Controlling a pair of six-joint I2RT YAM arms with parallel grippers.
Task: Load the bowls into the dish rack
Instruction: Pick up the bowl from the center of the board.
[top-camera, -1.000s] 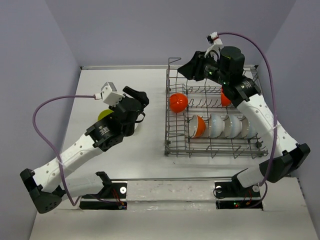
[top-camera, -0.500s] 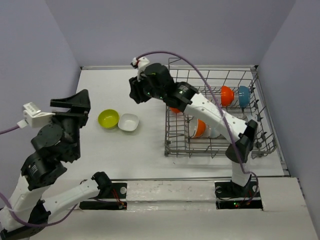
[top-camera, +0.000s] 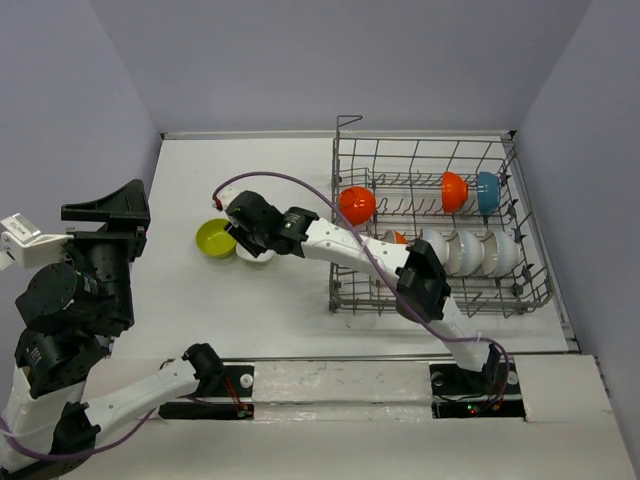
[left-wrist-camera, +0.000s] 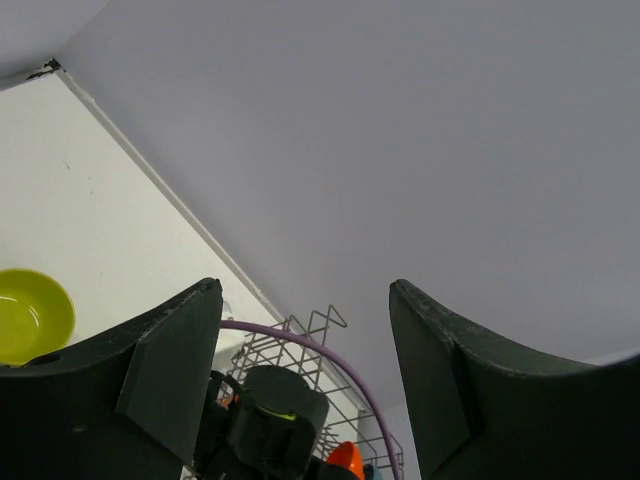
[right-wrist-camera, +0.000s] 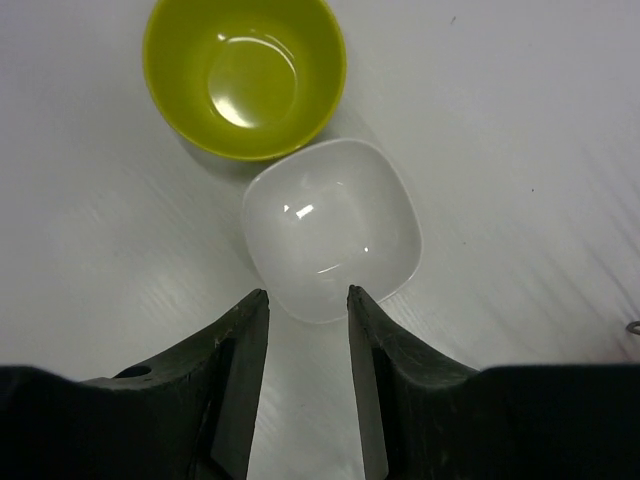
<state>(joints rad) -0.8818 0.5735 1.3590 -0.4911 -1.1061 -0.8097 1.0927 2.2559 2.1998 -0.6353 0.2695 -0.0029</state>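
The near side of the white bowl is clear of the neighboring yellow-green bowl, so the robot's open right gripper will next move down onto the white bowl's near rim (top-camera: 255, 262) (right-wrist-camera: 266, 284).
Two bowls stand on the table left of the dish rack (top-camera: 336, 215): a yellow-green bowl (top-camera: 215, 238) (right-wrist-camera: 245, 75) and a squarish white bowl (right-wrist-camera: 332, 228) touching it. My right gripper (top-camera: 248, 238) (right-wrist-camera: 308, 295) hangs low over the white bowl's near rim, open, nothing between its fingers. Inside the rack stand orange-red bowls (top-camera: 357, 205) (top-camera: 454, 190), a blue bowl (top-camera: 486, 190) and a row of white bowls (top-camera: 470, 250). My left gripper (top-camera: 108, 222) (left-wrist-camera: 305, 285) is raised at the far left, open wide and empty.
The right arm (top-camera: 350, 245) reaches across the rack's left front corner, trailing a purple cable (top-camera: 290, 180). In the left wrist view the yellow-green bowl (left-wrist-camera: 30, 315), the rack's corner handle (left-wrist-camera: 318, 325) and the grey back wall show. Walls close both sides.
The left arm has lifted off the table bowls and pulled back to the far left. The right arm has swung from the rack's back across to the white bowl and come down.
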